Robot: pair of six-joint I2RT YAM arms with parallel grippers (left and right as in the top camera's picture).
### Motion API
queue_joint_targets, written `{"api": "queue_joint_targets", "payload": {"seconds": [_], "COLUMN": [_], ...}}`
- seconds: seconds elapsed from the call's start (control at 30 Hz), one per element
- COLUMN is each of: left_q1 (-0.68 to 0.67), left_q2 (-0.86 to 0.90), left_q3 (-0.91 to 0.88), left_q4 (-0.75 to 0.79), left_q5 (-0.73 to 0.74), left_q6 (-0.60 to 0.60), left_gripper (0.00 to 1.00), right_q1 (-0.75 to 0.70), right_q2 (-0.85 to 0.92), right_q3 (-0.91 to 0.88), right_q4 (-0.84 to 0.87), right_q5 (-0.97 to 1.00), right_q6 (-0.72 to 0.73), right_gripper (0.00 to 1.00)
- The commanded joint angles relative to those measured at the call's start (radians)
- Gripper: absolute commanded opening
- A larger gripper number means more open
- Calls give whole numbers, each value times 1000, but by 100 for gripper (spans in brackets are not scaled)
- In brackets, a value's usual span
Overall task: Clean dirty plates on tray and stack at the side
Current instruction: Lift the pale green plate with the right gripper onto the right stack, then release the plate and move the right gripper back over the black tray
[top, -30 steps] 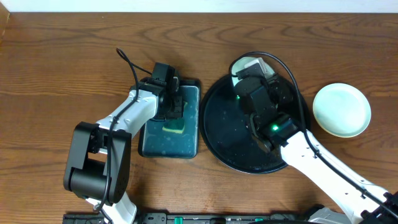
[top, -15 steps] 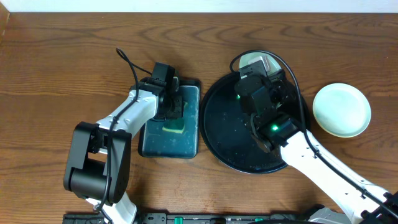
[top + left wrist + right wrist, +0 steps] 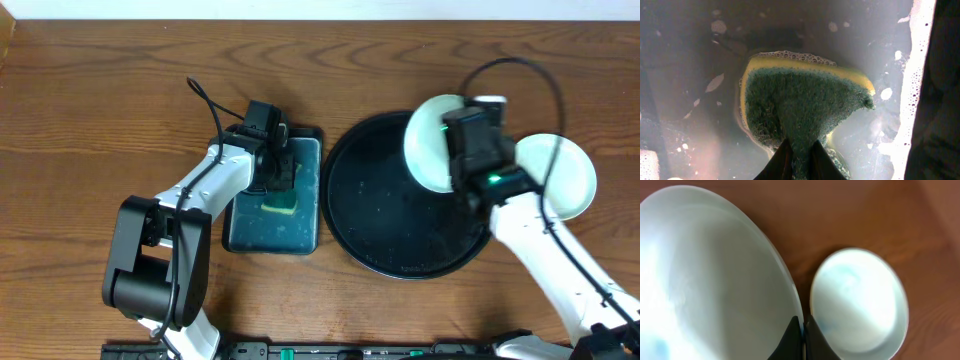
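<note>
My right gripper needs to carry the plate to the right in the overhead view, then lower it onto the second plate (image 3: 557, 176) (image 3: 859, 301), because stacking starts there beside the tray.
My right gripper (image 3: 801, 330) is shut on the rim of a pale bluish-white plate (image 3: 715, 280) and holds it tilted in the air. In the overhead view this plate (image 3: 432, 140) hangs over the far right rim of the glossy black tray (image 3: 380, 210), under my right gripper (image 3: 462, 150). A second pale plate (image 3: 857, 302) lies on the wood to the right of the tray (image 3: 570, 175), partly hidden by my arm. No third plate shows. My left gripper (image 3: 800, 162) is shut on the green-yellow sponge (image 3: 800, 100).
The sponge (image 3: 281, 200) sits in soapy water in a small dark rectangular tray (image 3: 250, 235) left of the black tray, with my left gripper (image 3: 280, 172) over it. The black tray's surface is wet and holds no plate. Bare brown wood surrounds both trays.
My right gripper has lifted the plate from the tray's far edge and carried it right, towards the plate on the wood. The left arm has not moved.
</note>
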Motion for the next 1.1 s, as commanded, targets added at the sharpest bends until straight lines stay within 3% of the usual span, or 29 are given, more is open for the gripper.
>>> {"api": "queue_joint_targets", "payload": {"seconds": [0.0, 0.2, 0.47, 0.73, 0.87, 1.07], "left_q1": [-4, -4, -4, -4, -4, -4], "left_q2": [38, 38, 38, 38, 38, 38], "left_q3": [-21, -21, -21, -21, -21, -21], "left_q4": [-11, -11, -11, -11, -11, -11], "left_q5": [-2, -2, -2, -2, -2, -2], "left_q6": [-5, -5, -5, -5, -5, -5], "left_gripper": [12, 12, 12, 12, 12, 12], "right_q1": [-121, -357, -633, -767, -768, -762], "right_q2": [-19, -19, -8, 40, 74, 146], "right_q3": [16, 16, 16, 15, 16, 15], "right_q4": [-26, -90, -102, -92, -76, -80], "right_q5": [-148, -233, -352, -435, -510, -692], "right_q6": [167, 253, 259, 257, 256, 227], "right_gripper": [1, 1, 1, 2, 28, 35]}}
